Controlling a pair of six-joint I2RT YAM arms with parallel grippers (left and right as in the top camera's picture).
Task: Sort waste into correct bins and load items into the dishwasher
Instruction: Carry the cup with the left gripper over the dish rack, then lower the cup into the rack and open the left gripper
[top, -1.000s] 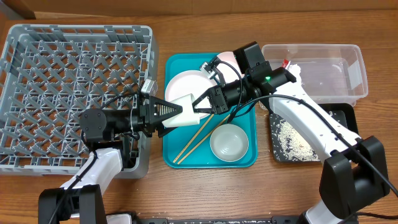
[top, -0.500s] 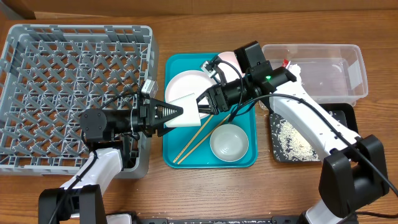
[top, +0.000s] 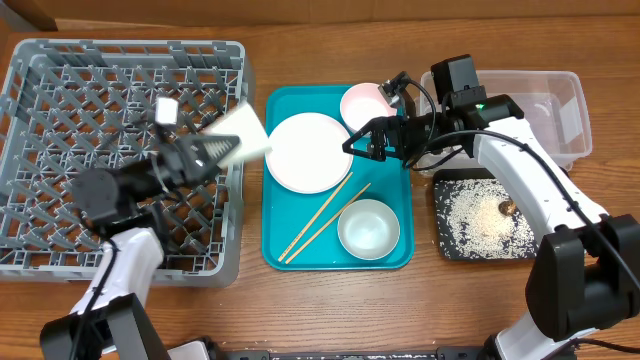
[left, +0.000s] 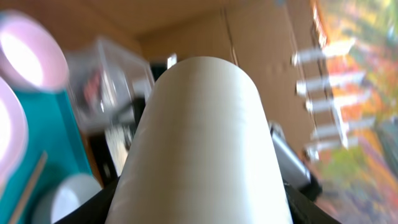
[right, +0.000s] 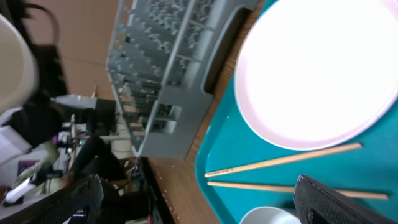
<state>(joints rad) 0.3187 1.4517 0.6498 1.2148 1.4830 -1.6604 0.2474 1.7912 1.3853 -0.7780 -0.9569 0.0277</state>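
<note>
The rack's tray-side near corner (top: 204, 234) is empty, so my left gripper will next move back, tip, go down and let go of the cup (top: 246, 132) there.
The small white cup (top: 246, 132) hangs tilted over the right edge of the grey dishwasher rack (top: 90, 90), with my left gripper (top: 226, 149) shut on it. In the left wrist view the cup (left: 205, 137) fills the frame between the dark fingers (left: 93, 208). My right gripper (top: 360, 143) stands open and empty above the teal tray, just right of the round white plate (top: 306, 152). Its wrist view shows the plate (right: 317, 68), the chopsticks (right: 280, 165) and the rack (right: 168, 68). One bowl (top: 362, 103) sits at the tray's back, another bowl (top: 368, 228) at its front, next to the chopsticks (top: 325, 217).
The teal tray (top: 280, 250) lies mid-table. At the right stand the clear tub (top: 530, 110) and the black tray (top: 450, 240), which holds rice grains (top: 470, 215) and a dark brown bit (top: 506, 208). The right arm crosses the tub's left end.
The right gripper opened, let go of the cup and drew back to the right. The left gripper carried the cup off the teal tray, left and back, over the rack's edge.
</note>
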